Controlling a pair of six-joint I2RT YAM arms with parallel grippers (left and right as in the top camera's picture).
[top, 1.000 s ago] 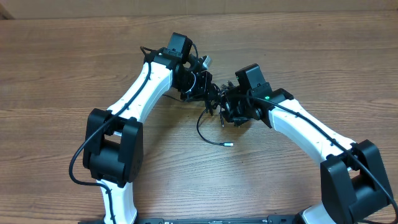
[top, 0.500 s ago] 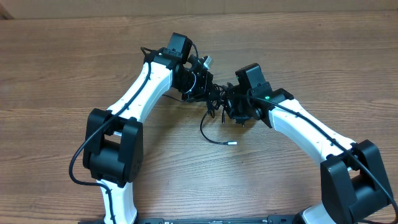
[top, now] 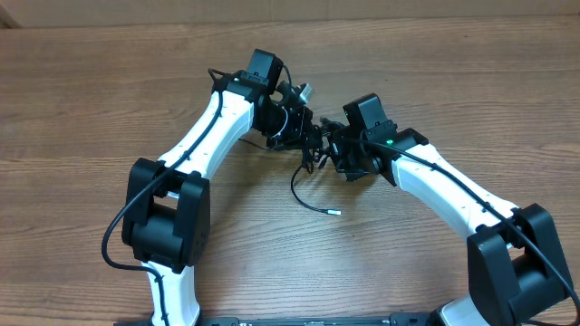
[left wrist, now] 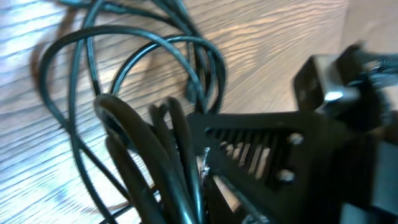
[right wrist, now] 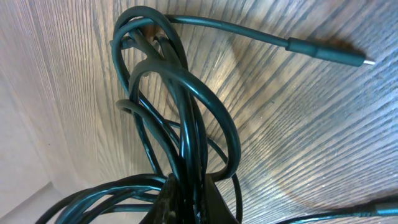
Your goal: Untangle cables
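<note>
My right gripper pulls away to the right in the overhead view, over bare wood, and releases next. The tangled cords sit bunched between both grippers.
The cables (top: 313,149) are a tangled bunch of thin black cords held between my two grippers over the middle of the table. One loose strand curves down to a small plug (top: 335,213) lying on the wood. My left gripper (top: 296,127) is shut on the bunch's left side, where several strands (left wrist: 155,155) run into its jaws. My right gripper (top: 332,152) is shut on the right side. In the right wrist view the loops (right wrist: 186,106) rise from its closed fingers (right wrist: 208,202), and a plug end (right wrist: 329,53) lies on the table beyond.
The wooden table (top: 435,81) stretches around both arms. The right gripper's dark body (left wrist: 292,149) fills the right of the left wrist view, very close to my left gripper. A thicker black arm cable (top: 118,226) loops beside the left arm's base.
My right gripper has closed on the bunch. The hanging loop and its plug have shifted slightly on the table. The left gripper has stayed shut and barely moved.
</note>
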